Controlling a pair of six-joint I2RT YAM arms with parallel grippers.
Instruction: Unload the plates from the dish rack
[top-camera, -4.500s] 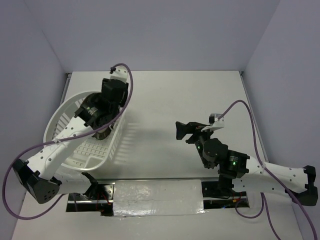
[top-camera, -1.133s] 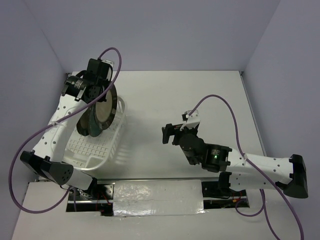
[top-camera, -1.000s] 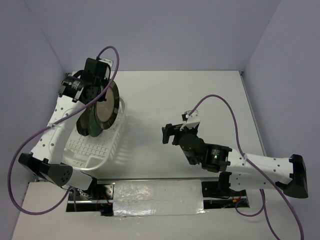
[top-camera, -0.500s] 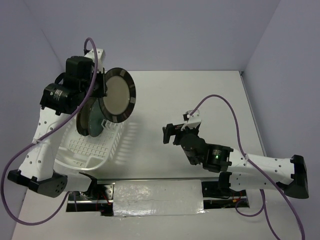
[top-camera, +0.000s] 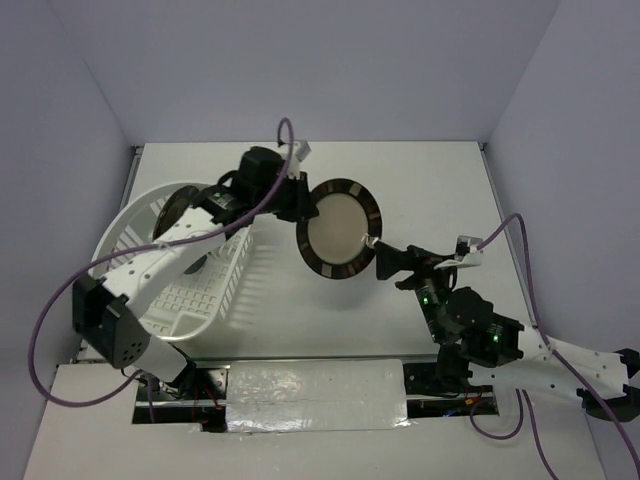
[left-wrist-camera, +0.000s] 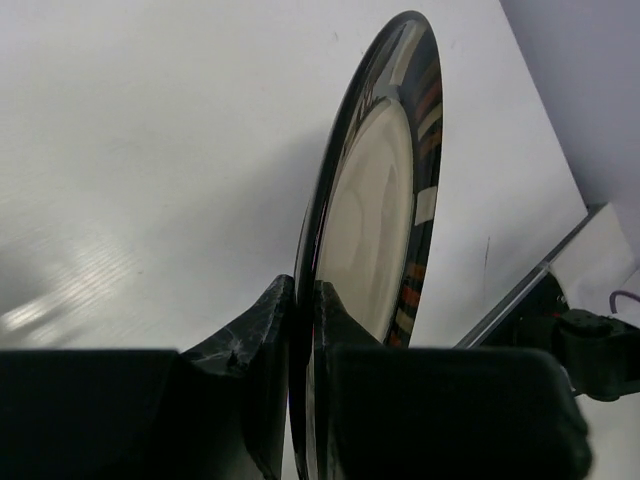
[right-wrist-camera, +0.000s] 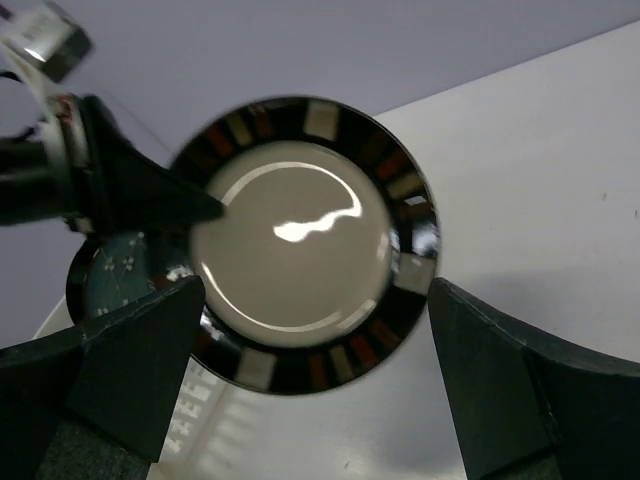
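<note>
The beige-centred plate comes down with my left gripper onto the table (top-camera: 326, 282) (left-wrist-camera: 248, 215) beside the white dish rack next.
My left gripper (top-camera: 302, 206) is shut on the left rim of the beige-centred plate with the black patched rim (top-camera: 340, 230) and holds it upright in the air over the middle of the table, right of the white dish rack (top-camera: 110, 250). In the left wrist view the plate (left-wrist-camera: 385, 200) is edge-on between the fingers (left-wrist-camera: 265, 320). My right gripper (top-camera: 388, 265) is open, right by the plate's lower right rim. In the right wrist view the plate (right-wrist-camera: 305, 240) faces the camera, wide-open jaws either side. The teal plate (top-camera: 178, 207) stands in the rack, partly hidden by the left arm, and also shows in the right wrist view (right-wrist-camera: 112, 275).
A silver foil-covered strip (top-camera: 315, 395) lies along the table's near edge between the arm bases. Purple cables (top-camera: 285, 130) loop above both arms. Pale walls close the table in at the back and both sides.
My left gripper has lifted the beige plate out of the rack and swung it right, over the middle of the table. My right gripper has moved a little right, and the plate's lower right rim has been brought close to it.
</note>
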